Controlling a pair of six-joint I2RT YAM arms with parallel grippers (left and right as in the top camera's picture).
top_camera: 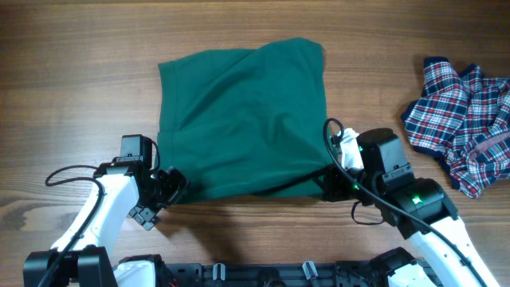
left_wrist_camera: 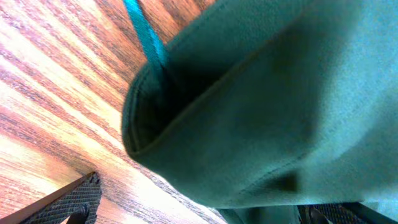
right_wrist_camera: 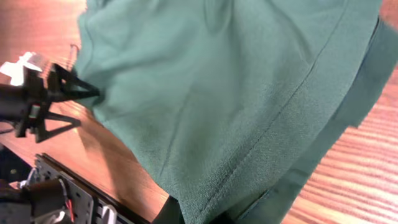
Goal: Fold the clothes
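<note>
The left gripper eases outward onto the green garment's near corner by the teal cord next and closes, since the garment's hem lies between its open fingers.
The dark green garment (top_camera: pixel 239 119) lies spread on the wooden table, roughly square, with its near edge slightly raised. My left gripper (top_camera: pixel 166 190) is at its near left corner. In the left wrist view its fingers (left_wrist_camera: pixel 199 211) stand wide apart, with the green hem (left_wrist_camera: pixel 280 93) over the right one, and a thin teal cord (left_wrist_camera: pixel 143 31) runs away from the hem. My right gripper (top_camera: pixel 328 185) is at the near right corner. In the right wrist view the cloth (right_wrist_camera: pixel 217 93) drapes from its jaws (right_wrist_camera: pixel 193 214) and partly hides them.
The navy-red-white plaid garment (top_camera: pixel 466 119) lies crumpled at the right edge of the table. Bare wood (top_camera: pixel 80 80) surrounds the green garment. A black rail (top_camera: pixel 263 275) runs along the near table edge. My left arm shows in the right wrist view (right_wrist_camera: pixel 37 99).
</note>
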